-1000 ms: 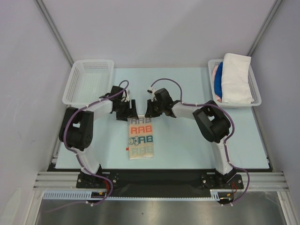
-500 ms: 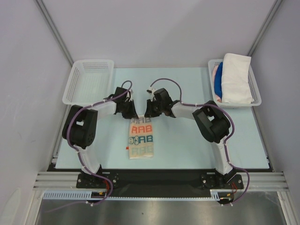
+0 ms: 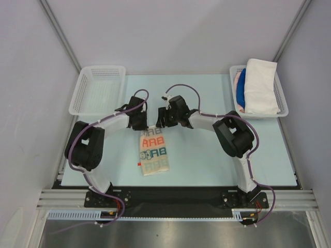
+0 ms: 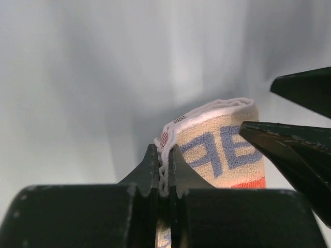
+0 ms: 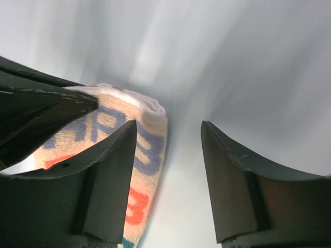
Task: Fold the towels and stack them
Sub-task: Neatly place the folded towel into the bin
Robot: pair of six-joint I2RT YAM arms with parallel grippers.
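The empty basket (image 3: 98,91) stands beyond my left gripper, to the left in the top view. My left gripper will lift outward over it next and release the folded towel there.
A cream towel (image 3: 154,155) with orange, teal and grey letters lies folded lengthwise in the middle of the table. My left gripper (image 3: 146,125) is at its far left corner, shut on the white-edged layers (image 4: 164,155). Beside it, my right gripper (image 3: 161,124) stands open at the far right corner. In the right wrist view, one of its fingers (image 5: 111,170) hangs over the lettered cloth (image 5: 150,150) and the other over bare table. The right gripper's dark fingers (image 4: 289,144) show at the right of the left wrist view. A white towel (image 3: 260,85) and pink and blue towels (image 3: 240,85) lie in the right basket.
A white mesh basket (image 3: 98,93) stands at the back left corner of the pale blue table. The other mesh basket (image 3: 282,106) stands at the back right. Grey walls close in the back and both sides.
My left gripper moved right to the towel's far left corner and shut on it. My right gripper opened, letting go of the cloth.
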